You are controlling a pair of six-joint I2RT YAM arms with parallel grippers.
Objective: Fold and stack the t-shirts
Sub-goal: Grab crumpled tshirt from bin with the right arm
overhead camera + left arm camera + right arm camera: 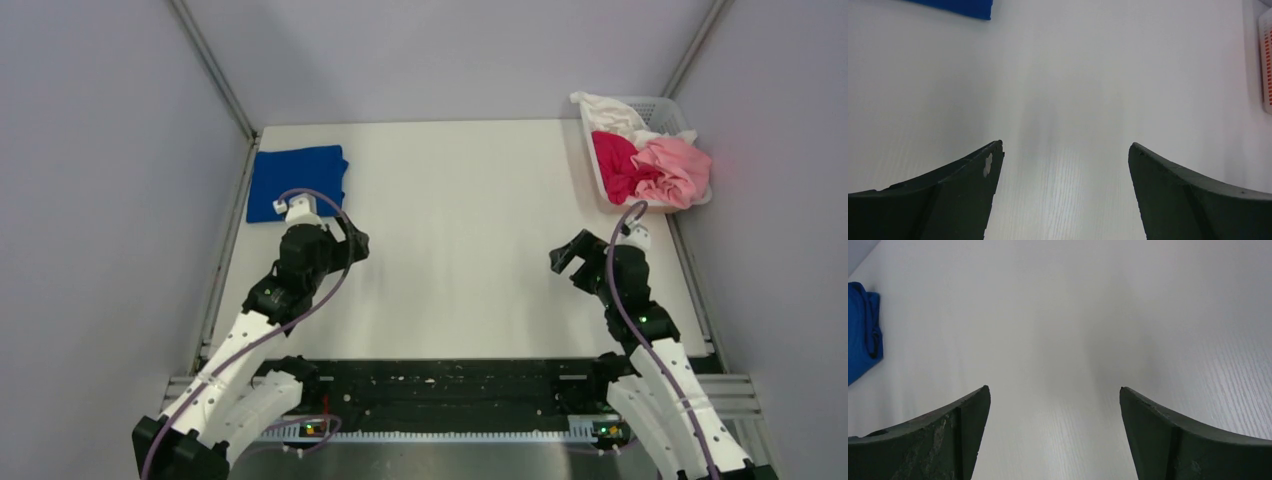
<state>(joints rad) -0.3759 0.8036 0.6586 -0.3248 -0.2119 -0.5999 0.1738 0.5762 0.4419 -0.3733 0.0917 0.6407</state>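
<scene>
The right gripper will next swing outward and to the right in the top view to close on the light pink t-shirt (675, 170), since it overlaps the magenta t-shirt.
A folded royal blue t-shirt (297, 181) lies at the table's far left; its corner shows in the left wrist view (955, 7) and in the right wrist view (863, 330). A light pink t-shirt (675, 170), a magenta one (618, 166) and a white one (612, 113) are bunched in the white basket (672, 112) at the far right. My left gripper (358, 244) is open and empty, just in front of the blue t-shirt (1065, 145). My right gripper (565, 258) is open and empty over bare table, in front of the basket (1054, 388).
The white table (460, 230) is walled by grey panels on the left, back and right. A black rail (440, 385) runs along the near edge by the arm bases. The basket's edge shows at the right of the left wrist view (1266, 55).
</scene>
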